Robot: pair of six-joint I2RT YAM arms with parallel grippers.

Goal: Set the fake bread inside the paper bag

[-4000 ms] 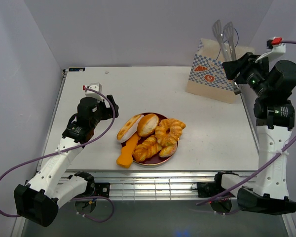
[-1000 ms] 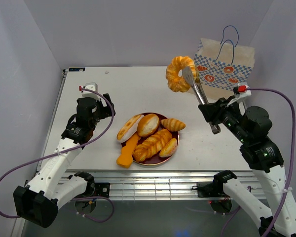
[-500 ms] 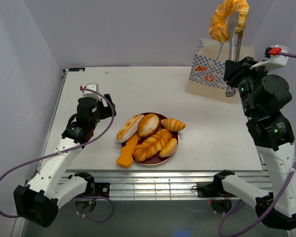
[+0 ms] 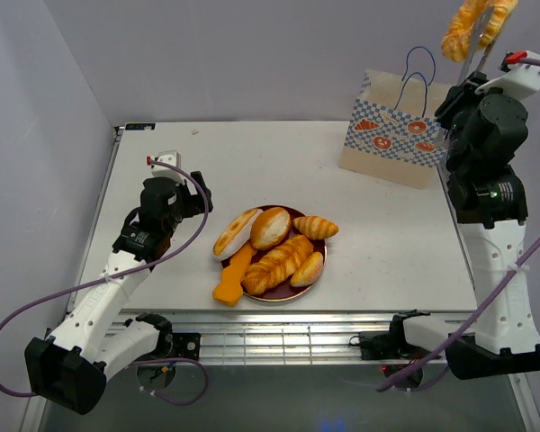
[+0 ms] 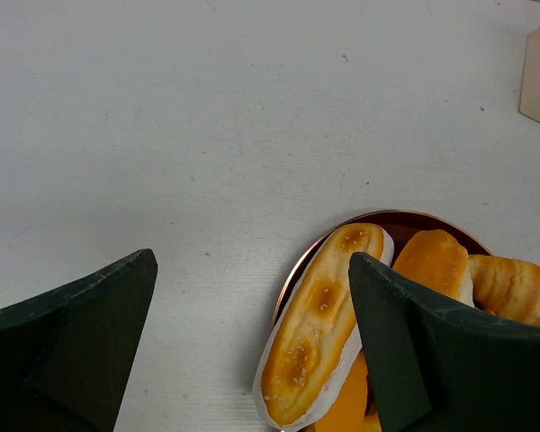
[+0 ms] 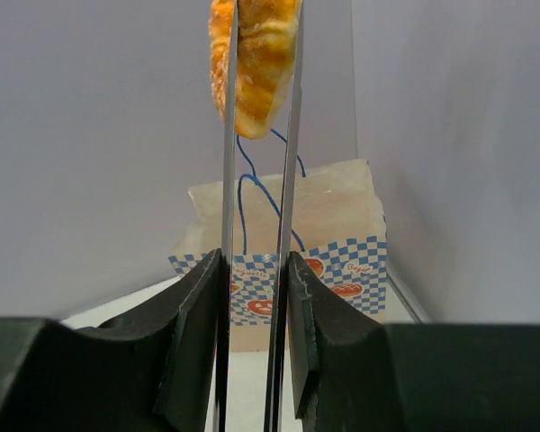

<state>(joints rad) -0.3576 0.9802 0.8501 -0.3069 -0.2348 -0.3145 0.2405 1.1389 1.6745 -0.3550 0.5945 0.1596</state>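
Note:
The golden pastry [image 4: 475,25] is still high above the paper bag. My right gripper next lowers, tilts toward the bag's open top [image 4: 437,96] and lets the metal tongs spread to drop the pastry inside.
My right gripper [image 4: 457,101] [image 6: 255,270] is shut on the metal tongs [image 6: 288,180], which pinch a golden ring-shaped pastry [image 4: 475,25] [image 6: 254,61] high above the paper bag [image 4: 403,128] [image 6: 292,241]. The cream bag with the blue checkered band stands at the table's back right, its blue cord handles up. Several more breads [image 4: 272,247] lie on the dark red plate [image 4: 321,267] in the middle; a long plain roll [image 5: 322,319] with browned patches lies at its left rim and an orange wedge [image 4: 231,277] hangs off its front. My left gripper [image 4: 198,196] [image 5: 252,346] is open and empty, left of the plate.
Grey walls close the table at the back and both sides. The right arm stands upright along the table's right edge beside the bag. The table's metal front rail [image 4: 279,328] runs below the plate.
My right arm has lifted the ring pastry off the plate with the tongs and carried it up and right, over the bag. The left arm has not moved.

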